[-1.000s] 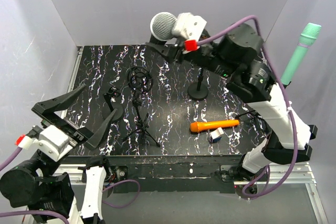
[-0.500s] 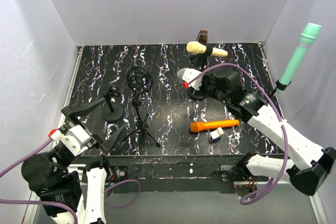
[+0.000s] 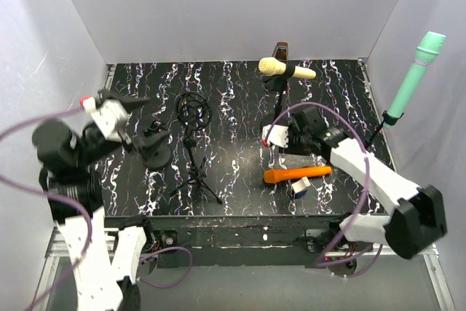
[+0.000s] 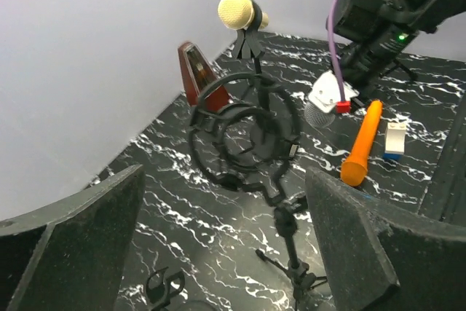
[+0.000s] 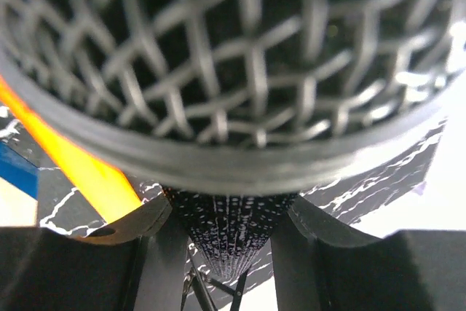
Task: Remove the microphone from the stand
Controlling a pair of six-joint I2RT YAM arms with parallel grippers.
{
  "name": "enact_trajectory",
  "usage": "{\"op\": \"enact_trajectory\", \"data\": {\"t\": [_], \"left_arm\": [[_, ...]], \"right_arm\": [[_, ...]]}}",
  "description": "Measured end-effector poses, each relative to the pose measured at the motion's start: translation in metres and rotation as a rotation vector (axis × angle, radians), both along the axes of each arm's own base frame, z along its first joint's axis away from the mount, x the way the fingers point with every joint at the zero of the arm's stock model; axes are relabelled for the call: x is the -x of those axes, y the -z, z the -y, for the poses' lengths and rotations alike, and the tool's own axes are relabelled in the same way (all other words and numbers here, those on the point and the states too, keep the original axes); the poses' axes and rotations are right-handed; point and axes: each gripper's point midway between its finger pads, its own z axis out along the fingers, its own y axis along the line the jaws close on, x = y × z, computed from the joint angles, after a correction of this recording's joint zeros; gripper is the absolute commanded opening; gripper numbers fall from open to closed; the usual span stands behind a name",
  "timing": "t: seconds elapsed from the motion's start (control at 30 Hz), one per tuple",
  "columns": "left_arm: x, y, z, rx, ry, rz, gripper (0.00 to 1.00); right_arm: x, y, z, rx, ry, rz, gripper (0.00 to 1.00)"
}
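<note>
The shock mount's near rim stands toward the right in the top view, facing the left gripper's open fingers. The left gripper goes that way onto it next.
My right gripper (image 3: 275, 136) is low over the table and shut on a microphone (image 5: 233, 56) with a silver mesh head and a speckled black body. Its head also shows in the left wrist view (image 4: 319, 114). It hangs just above the orange microphone (image 3: 297, 174) that lies on the table. A cream microphone (image 3: 280, 68) sits in the clip of a round-base stand (image 3: 275, 130). A green microphone (image 3: 413, 78) stands in a stand at the right wall. My left gripper (image 3: 133, 123) is open and empty at the table's left side, facing the empty shock-mount tripod (image 4: 244, 132).
A small round-base stand with an empty clip (image 3: 155, 152) is next to my left gripper. A white and blue block (image 3: 299, 187) lies near the front edge. A dark red metronome (image 3: 281, 50) stands at the back wall.
My right arm has come down from high at the back to just above the table, still holding the silver-headed microphone. My left arm has come down and swung in over the table's left side.
</note>
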Motion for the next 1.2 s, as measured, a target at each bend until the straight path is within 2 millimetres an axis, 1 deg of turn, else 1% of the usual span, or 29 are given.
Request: {"op": "enact_trajectory", "data": {"t": [0.07, 0.17, 0.23, 0.3, 0.33, 0.43, 0.5, 0.57, 0.6, 0.67, 0.73, 0.83, 0.9, 0.93, 1.0, 1.07, 1.2], "left_arm": [[-0.028, -0.001, -0.003, 0.01, 0.034, -0.086, 0.88], [-0.059, 0.009, -0.008, 0.029, 0.051, -0.196, 0.89], [-0.074, 0.024, -0.012, 0.038, 0.042, -0.269, 0.89], [-0.08, 0.033, -0.016, 0.031, 0.022, -0.316, 0.88], [-0.082, 0.033, -0.016, 0.02, 0.012, -0.329, 0.88], [-0.081, 0.018, -0.013, -0.043, 0.017, -0.311, 0.88], [-0.078, 0.011, -0.008, -0.085, 0.033, -0.287, 0.88], [-0.075, 0.011, -0.004, -0.115, 0.047, -0.287, 0.89], [-0.073, 0.013, -0.003, -0.129, 0.052, -0.293, 0.9], [-0.071, 0.018, -0.002, -0.146, 0.054, -0.311, 0.91], [-0.071, 0.023, -0.003, -0.153, 0.041, -0.332, 0.92], [-0.072, 0.023, -0.005, -0.142, 0.019, -0.345, 0.92], [-0.072, 0.02, -0.005, -0.121, 0.008, -0.352, 0.92], [-0.07, 0.02, -0.004, -0.108, 0.005, -0.358, 0.92], [-0.068, 0.018, -0.003, -0.087, 0.005, -0.367, 0.92], [-0.065, 0.018, -0.001, -0.067, 0.009, -0.377, 0.92], [-0.054, 0.024, 0.003, -0.027, 0.023, -0.408, 0.94]], "right_arm": [[-0.015, 0.013, 0.013, 0.045, 0.039, -0.059, 0.01], [-0.041, 0.019, 0.033, 0.088, 0.094, -0.099, 0.02], [-0.052, 0.021, 0.04, 0.109, 0.105, -0.116, 0.04], [-0.055, 0.03, 0.041, 0.131, 0.088, -0.142, 0.06], [-0.055, 0.033, 0.04, 0.135, 0.082, -0.152, 0.09], [-0.054, 0.055, 0.039, 0.176, 0.064, -0.217, 0.14], [-0.061, 0.071, 0.039, 0.216, 0.069, -0.258, 0.18], [-0.069, 0.084, 0.041, 0.252, 0.079, -0.282, 0.22], [-0.071, 0.09, 0.042, 0.266, 0.082, -0.293, 0.23], [-0.07, 0.098, 0.045, 0.29, 0.086, -0.315, 0.24], [-0.064, 0.099, 0.048, 0.31, 0.085, -0.336, 0.25], [-0.057, 0.1, 0.052, 0.329, 0.079, -0.364, 0.33], [-0.05, 0.1, 0.054, 0.341, 0.072, -0.388, 0.46], [-0.046, 0.098, 0.056, 0.346, 0.069, -0.398, 0.49], [-0.041, 0.095, 0.057, 0.347, 0.064, -0.41, 0.62], [-0.037, 0.092, 0.057, 0.35, 0.058, -0.419, 0.7], [-0.028, 0.088, 0.056, 0.335, 0.055, -0.443, 0.73]]}}
